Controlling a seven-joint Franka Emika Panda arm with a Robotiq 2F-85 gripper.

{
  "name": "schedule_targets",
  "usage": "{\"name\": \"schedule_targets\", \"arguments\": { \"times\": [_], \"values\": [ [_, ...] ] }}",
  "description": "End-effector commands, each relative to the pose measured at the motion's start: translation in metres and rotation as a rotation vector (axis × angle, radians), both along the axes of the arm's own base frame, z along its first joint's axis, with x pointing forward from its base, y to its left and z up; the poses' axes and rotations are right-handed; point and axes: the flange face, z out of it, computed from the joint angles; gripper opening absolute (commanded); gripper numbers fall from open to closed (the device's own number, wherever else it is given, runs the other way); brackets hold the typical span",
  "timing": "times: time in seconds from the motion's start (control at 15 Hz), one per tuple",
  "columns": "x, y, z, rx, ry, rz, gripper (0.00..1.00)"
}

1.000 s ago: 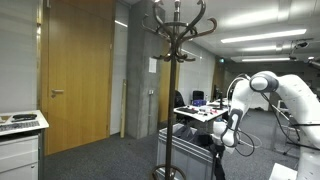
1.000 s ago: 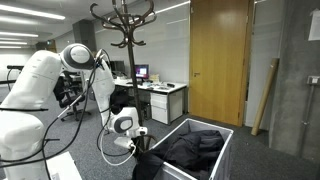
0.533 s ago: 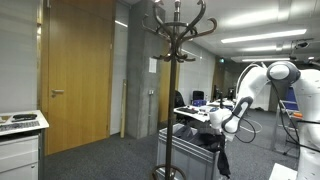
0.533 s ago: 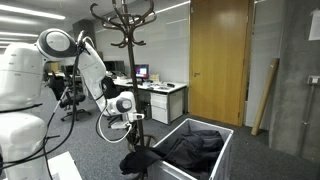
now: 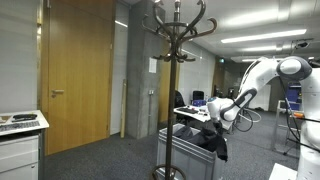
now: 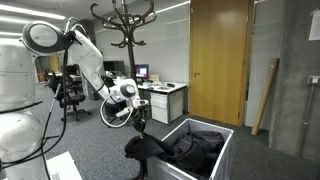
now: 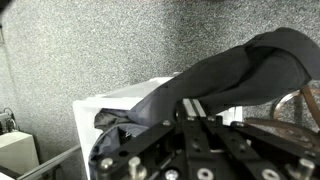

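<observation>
The gripper moves up and outward next, then down over the dark clothing in the bin. It releases the garment, since that hangs outside the bin's near rim.
My gripper (image 6: 138, 124) is shut on a dark garment (image 6: 148, 150) and holds part of it up in the air above the near end of a white bin (image 6: 222, 152). The garment hangs below the fingers in both exterior views (image 5: 217, 143). In the wrist view the gripper (image 7: 192, 108) pinches the dark cloth (image 7: 240, 72), which hangs below the fingertips. More dark clothing (image 6: 195, 150) lies inside the bin. A dark wooden coat stand (image 6: 124, 28) rises just behind the arm, and it also shows in an exterior view (image 5: 178, 40).
A wooden door (image 6: 217, 60) stands behind the bin, and another (image 5: 75, 70) beside a concrete wall. Office desks with monitors (image 6: 160, 90) fill the background. A white cabinet (image 5: 20, 140) sits at one edge. The floor is grey carpet (image 7: 90, 50).
The arm has risen, lifting the part of the dark garment that hung outside the bin. The garment now hangs below the gripper, higher than before, but still rests over the bin's rim.
</observation>
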Motion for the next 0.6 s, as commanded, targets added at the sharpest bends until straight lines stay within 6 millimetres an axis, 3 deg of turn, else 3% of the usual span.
{"name": "schedule_targets", "arguments": {
  "times": [0.0,0.53],
  "values": [
    [0.023,-0.016,0.025,-0.06,-0.07,-0.113,0.0],
    [0.084,-0.029,0.04,-0.083,-0.186,-0.276,0.0]
  ]
}}
